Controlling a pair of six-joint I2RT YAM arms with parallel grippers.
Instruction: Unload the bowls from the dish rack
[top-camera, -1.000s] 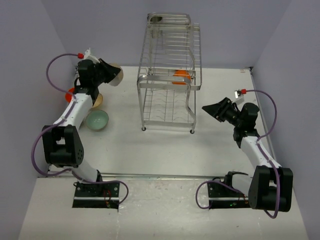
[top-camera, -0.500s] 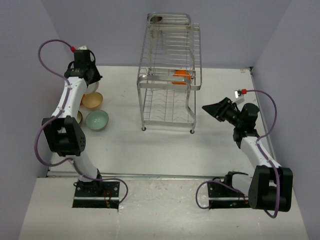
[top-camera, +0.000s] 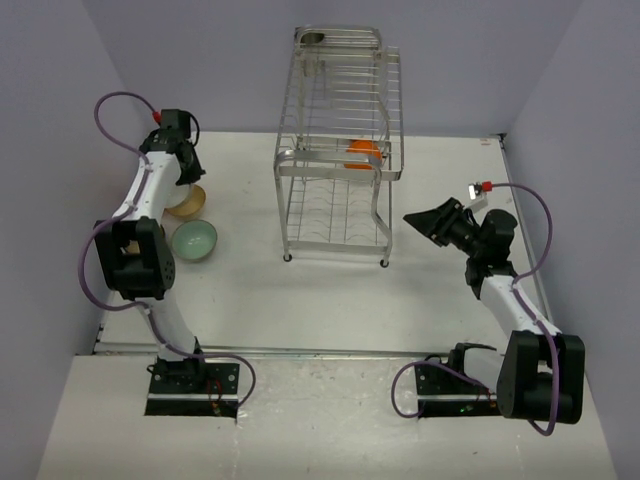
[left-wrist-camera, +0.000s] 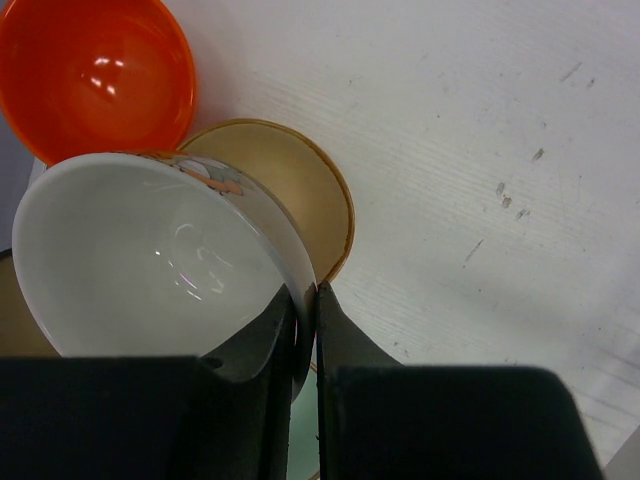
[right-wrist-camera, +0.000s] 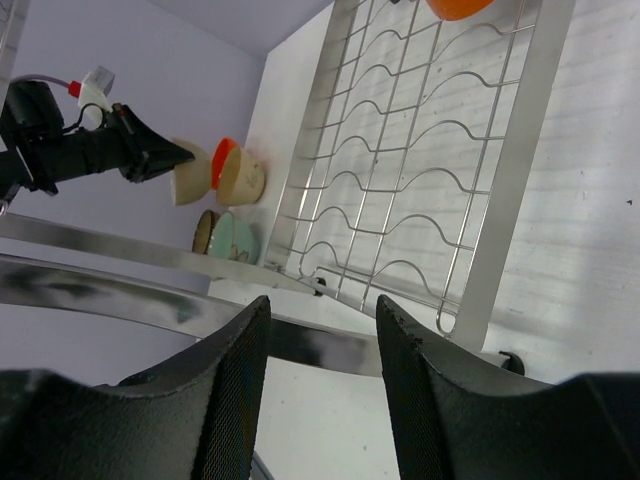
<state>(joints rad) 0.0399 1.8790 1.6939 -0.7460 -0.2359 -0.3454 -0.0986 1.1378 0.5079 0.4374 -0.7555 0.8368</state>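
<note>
My left gripper is above the tan bowl's empty opening (top-camera: 189, 204) (left-wrist-camera: 293, 190) and should next lower the tilted cream-white bowl into it to nest, then release the cream-white bowl's rim.
My left gripper (top-camera: 186, 172) is shut on the rim of a cream-white bowl (left-wrist-camera: 150, 260), one finger inside and one outside, as the left wrist view (left-wrist-camera: 305, 290) shows. It holds the bowl tilted just above a tan bowl (left-wrist-camera: 310, 190) at the table's far left (top-camera: 187, 203). An orange bowl (left-wrist-camera: 95, 75) sits beside them. A mint green bowl (top-camera: 194, 240) lies nearer. A second orange bowl (top-camera: 362, 153) stands on the silver wire dish rack (top-camera: 340, 172). My right gripper (top-camera: 412, 218) is open and empty, right of the rack, pointing at it (right-wrist-camera: 320, 310).
A brown-olive bowl (right-wrist-camera: 205, 230) shows edge-on beside the mint bowl (right-wrist-camera: 235, 240) in the right wrist view. The rack's wire shelf (right-wrist-camera: 430, 180) fills that view. Grey walls close the table on the left, back and right.
My left arm has swung the cream-white bowl from up high, left and down, to just over the tan bowl. The right arm has not moved.
</note>
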